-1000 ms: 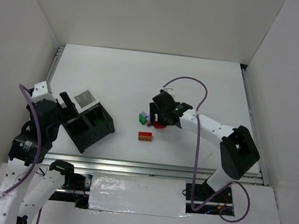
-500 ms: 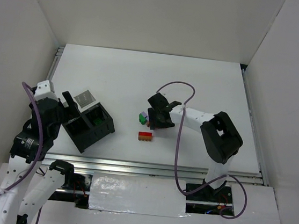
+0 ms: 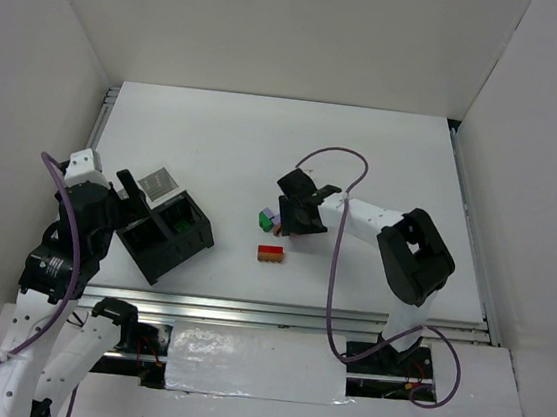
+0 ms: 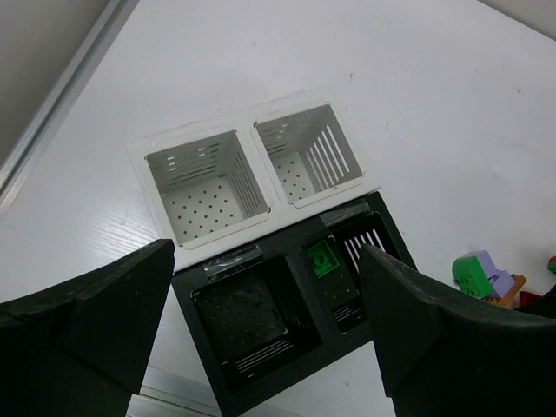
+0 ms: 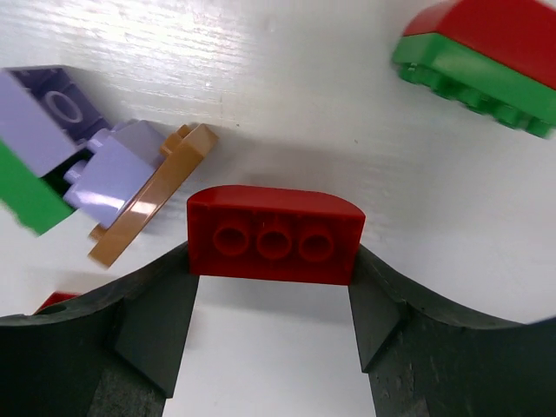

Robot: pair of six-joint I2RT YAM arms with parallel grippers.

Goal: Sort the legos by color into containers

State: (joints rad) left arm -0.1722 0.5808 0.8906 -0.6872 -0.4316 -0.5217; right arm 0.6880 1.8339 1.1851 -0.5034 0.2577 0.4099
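My right gripper rises next and carries the red brick over the black box's empty section [image 3: 143, 234] to release it, since the green brick lies in one section.
My right gripper [image 3: 291, 220] is low on the table among the legos and shut on a red three-stud brick [image 5: 274, 234], pinched end to end between the fingertips [image 5: 148, 304]. Around it lie a lilac brick [image 5: 113, 169] on a tan plate [image 5: 152, 204], a purple-and-green brick [image 5: 39, 130] and a red-on-green stack [image 5: 486, 52]. Another red brick [image 3: 271, 253] lies nearer the front. The black box [image 3: 152, 260] stands at the left with one green brick [image 4: 323, 259] in its right compartment. My left gripper [image 4: 269, 339] hangs open and empty above the box [image 4: 252, 382].
Two pale perforated square compartments [image 4: 208, 187] adjoin the black box's far side; in the top view they show as grey squares [image 3: 158, 183]. White walls enclose the table on three sides. A metal rail [image 3: 296, 316] runs along the front edge.
The right arm folded and its gripper shifted slightly left, down onto the red brick beside the lilac one. The left arm moved a little and then held still.
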